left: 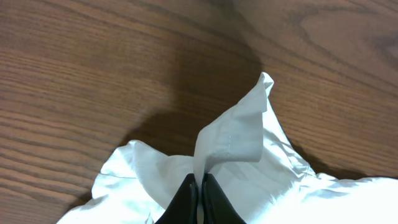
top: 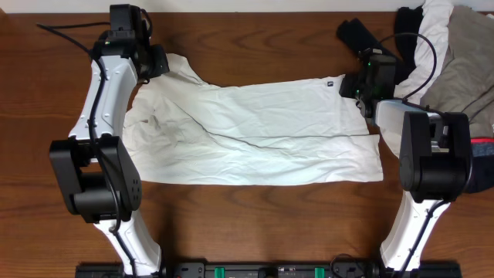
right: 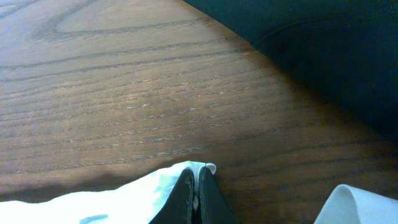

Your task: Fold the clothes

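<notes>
My right gripper holds the hem and should go back to the shirt's near strip [top: 367,144] and release it there, as the shirt's far part still lies spread.
A large white shirt [top: 255,131] lies spread across the middle of the wooden table. At its far-left corner my left gripper [top: 158,63] is shut on the fabric, and the left wrist view shows a flap of white cloth [left: 233,134] standing up from between the closed tips of that gripper [left: 199,180]. My right gripper [top: 356,86] is shut on the shirt's far-right corner. In the right wrist view its tips [right: 196,175] pinch the white hem [right: 161,186] just above the wood.
A heap of other clothes [top: 455,54], white, black and grey-khaki, sits at the back right, with a navy and red piece [top: 482,150] by the right edge. Dark fabric [right: 323,50] fills the top right of the right wrist view. Bare wood [top: 255,46] lies behind the shirt.
</notes>
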